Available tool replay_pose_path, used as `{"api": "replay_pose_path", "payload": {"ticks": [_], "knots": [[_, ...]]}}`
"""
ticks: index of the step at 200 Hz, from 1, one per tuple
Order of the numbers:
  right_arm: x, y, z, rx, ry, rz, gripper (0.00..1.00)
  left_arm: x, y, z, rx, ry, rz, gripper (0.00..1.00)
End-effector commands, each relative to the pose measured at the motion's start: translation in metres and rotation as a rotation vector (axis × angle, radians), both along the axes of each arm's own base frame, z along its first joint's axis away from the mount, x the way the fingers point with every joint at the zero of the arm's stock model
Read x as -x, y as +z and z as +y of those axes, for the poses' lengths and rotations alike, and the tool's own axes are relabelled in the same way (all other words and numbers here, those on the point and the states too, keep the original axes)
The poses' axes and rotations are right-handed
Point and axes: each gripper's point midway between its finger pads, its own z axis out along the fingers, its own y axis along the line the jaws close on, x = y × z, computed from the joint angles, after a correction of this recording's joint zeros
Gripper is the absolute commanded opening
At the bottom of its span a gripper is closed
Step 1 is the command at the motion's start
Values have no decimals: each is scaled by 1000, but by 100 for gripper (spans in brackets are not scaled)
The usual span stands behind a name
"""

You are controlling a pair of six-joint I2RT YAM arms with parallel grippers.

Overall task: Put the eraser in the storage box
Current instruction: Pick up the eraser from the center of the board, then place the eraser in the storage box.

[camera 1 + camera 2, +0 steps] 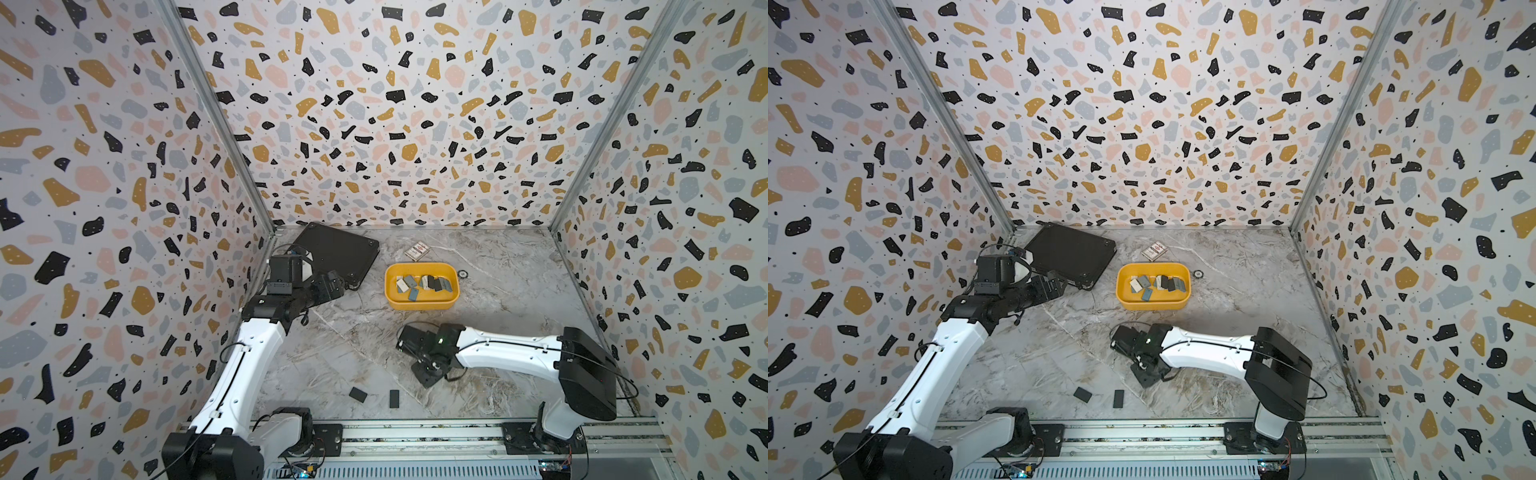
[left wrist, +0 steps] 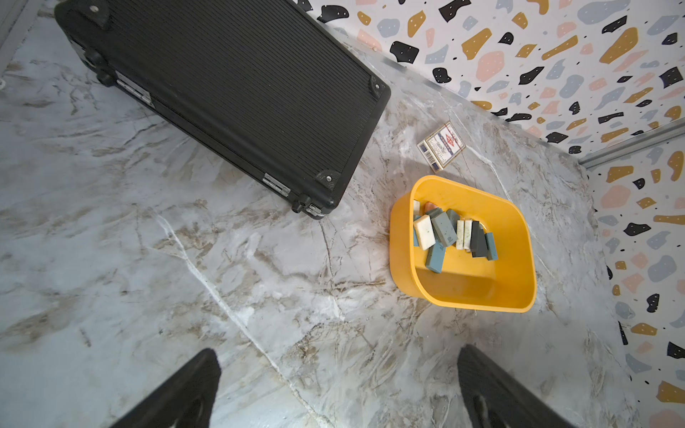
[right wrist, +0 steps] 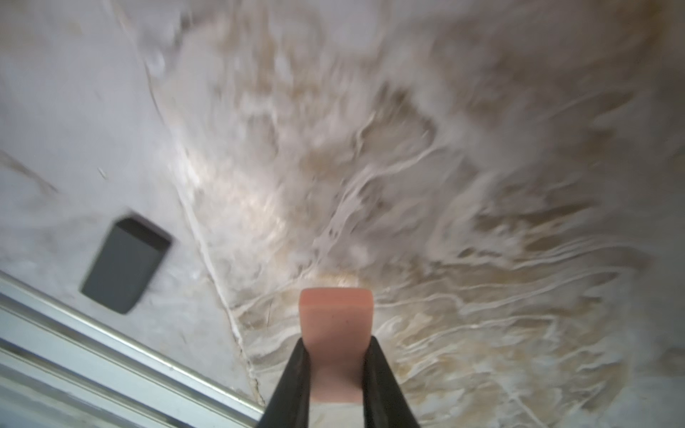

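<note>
Other erasers already lie in the storage box, so my right gripper should carry the pink eraser (image 3: 335,315) outward past the storage box's near rim and release it over the dark erasers inside.
A pink eraser (image 3: 335,315) is pinched between the black fingers of my right gripper (image 3: 336,339), which is shut on it and points down at the marble table. In both top views that gripper (image 1: 426,375) (image 1: 1146,376) hangs in front of the storage box, and the pink eraser is hidden there. The storage box (image 1: 419,306) (image 1: 1152,306) (image 2: 400,255) is a shallow yellow tray holding several grey, white and dark erasers. My left gripper (image 2: 338,352) (image 1: 332,286) stands open and empty, left of the box.
Two dark erasers (image 1: 358,394) (image 1: 394,398) lie near the front rail; one dark eraser (image 3: 126,265) shows in the right wrist view. A flat black case (image 1: 336,249) sits at the back left, a card pack (image 1: 417,251) behind the box, a small round object (image 1: 463,274) to its right.
</note>
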Motion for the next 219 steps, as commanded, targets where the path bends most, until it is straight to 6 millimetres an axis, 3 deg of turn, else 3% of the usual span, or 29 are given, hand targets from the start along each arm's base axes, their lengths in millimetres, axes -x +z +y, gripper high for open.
{"api": "replay_pose_path", "payload": {"ticks": [1, 30, 61, 88, 144, 219], "knots": [[-59, 49, -11, -48, -62, -108, 15, -14, 16, 2, 3, 12, -51, 100], [-127, 79, -15, -87, -126, -157, 15, -24, 20, 2, -3, 9, -49, 100], [-185, 85, -19, -118, -170, -153, 15, -37, 23, 5, -32, 9, -42, 100], [-219, 78, -20, -136, -204, -128, 15, -49, 24, 5, -42, 5, -36, 100], [-260, 54, -27, -152, -273, -85, 16, -78, 22, 2, -44, -14, -17, 100], [-280, 24, -35, -170, -332, -25, 17, -91, 8, 1, -43, -23, 19, 100]]}}
